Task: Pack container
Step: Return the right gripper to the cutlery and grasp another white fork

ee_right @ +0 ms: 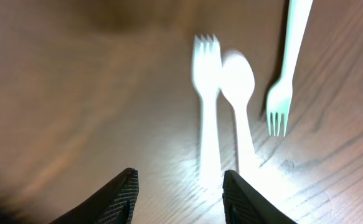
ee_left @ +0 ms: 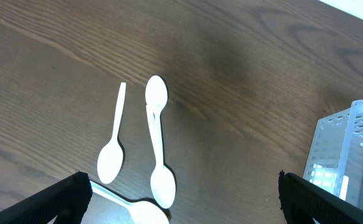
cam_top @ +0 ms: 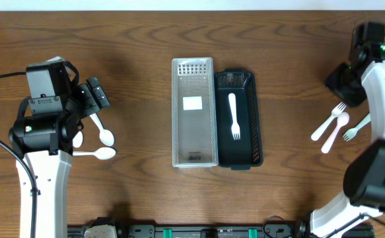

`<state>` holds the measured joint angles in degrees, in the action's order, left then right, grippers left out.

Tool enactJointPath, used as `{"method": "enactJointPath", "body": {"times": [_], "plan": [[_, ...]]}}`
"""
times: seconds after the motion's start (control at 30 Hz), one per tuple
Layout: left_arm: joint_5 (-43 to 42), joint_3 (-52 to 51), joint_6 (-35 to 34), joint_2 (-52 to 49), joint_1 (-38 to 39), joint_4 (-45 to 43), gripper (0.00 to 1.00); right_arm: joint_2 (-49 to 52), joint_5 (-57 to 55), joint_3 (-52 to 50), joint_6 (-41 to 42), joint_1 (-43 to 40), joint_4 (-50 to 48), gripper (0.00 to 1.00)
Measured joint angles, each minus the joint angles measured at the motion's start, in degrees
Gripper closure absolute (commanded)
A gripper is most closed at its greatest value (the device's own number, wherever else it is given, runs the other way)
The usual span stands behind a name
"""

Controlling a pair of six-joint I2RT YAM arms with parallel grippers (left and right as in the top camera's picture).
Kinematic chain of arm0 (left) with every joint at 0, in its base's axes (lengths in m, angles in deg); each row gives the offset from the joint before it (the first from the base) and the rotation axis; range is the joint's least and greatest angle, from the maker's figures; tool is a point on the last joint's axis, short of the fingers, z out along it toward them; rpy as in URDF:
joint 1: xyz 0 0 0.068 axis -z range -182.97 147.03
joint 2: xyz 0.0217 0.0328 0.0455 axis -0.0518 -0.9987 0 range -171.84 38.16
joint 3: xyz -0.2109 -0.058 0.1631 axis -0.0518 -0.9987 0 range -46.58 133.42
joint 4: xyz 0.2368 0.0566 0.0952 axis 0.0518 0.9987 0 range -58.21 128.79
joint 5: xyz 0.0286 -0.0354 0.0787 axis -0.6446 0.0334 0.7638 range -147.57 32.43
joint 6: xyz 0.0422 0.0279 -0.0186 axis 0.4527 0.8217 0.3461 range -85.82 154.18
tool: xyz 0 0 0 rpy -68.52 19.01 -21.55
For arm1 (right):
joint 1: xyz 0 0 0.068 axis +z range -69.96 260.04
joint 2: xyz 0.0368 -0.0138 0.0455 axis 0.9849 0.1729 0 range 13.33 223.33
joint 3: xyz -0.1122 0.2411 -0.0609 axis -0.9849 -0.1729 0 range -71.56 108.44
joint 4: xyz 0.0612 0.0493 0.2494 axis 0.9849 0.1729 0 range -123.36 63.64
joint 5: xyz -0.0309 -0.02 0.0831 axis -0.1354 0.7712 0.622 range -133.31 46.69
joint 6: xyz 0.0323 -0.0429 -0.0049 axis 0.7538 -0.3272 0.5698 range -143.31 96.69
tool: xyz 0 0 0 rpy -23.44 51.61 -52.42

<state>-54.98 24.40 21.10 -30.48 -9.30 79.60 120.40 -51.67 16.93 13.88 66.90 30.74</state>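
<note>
Next, my right gripper will move down to the loose fork nearest the black tray (cam_top: pixel 242 119) and set the open fingers astride the fork's narrow neck (cam_top: pixel 332 116), where bare wood leaves them room.
A clear plastic container (cam_top: pixel 193 112) stands at the table's middle, with a black tray (cam_top: pixel 242 119) against its right side holding one white fork (cam_top: pixel 233 116). Four white spoons (cam_top: pixel 103 135) lie at the left. My left gripper (cam_top: pixel 93 96) is open and empty well above them; in the left wrist view the spoons (ee_left: pixel 158 137) lie between and ahead of its fingers (ee_left: pixel 182 186). Two white forks (cam_top: pixel 327 120) and a spoon (cam_top: pixel 334 131) lie at the right. My right gripper (cam_top: pixel 344 82) is open and empty above them; its fingers (ee_right: pixel 180 180) are still well above a fork (ee_right: pixel 207 93) and the spoon (ee_right: pixel 238 87).
The clear container's corner shows at the right edge of the left wrist view (ee_left: pixel 349 155). A second fork (ee_right: pixel 287 62) lies to the right in the right wrist view. Bare brown wood surrounds both containers.
</note>
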Motion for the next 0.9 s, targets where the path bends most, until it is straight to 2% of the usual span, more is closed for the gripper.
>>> {"method": "enactJointPath", "body": {"times": [0.23,0.57,0.9], "plan": [[0.00,0.00,0.00,0.00,0.00,0.00,0.02,3.93,2.36,-6.43,-0.13,-3.93,-5.33,0.53],[0.00,0.00,0.02,0.00,0.00,-0.02,0.02,6.60,3.45,-13.16,-0.35,-4.11,-12.57,0.52],[0.00,0.00,0.00,0.00,0.00,0.00,0.02,7.52,4.24,-14.03,-1.53,-4.11,-15.56,0.51]]}}
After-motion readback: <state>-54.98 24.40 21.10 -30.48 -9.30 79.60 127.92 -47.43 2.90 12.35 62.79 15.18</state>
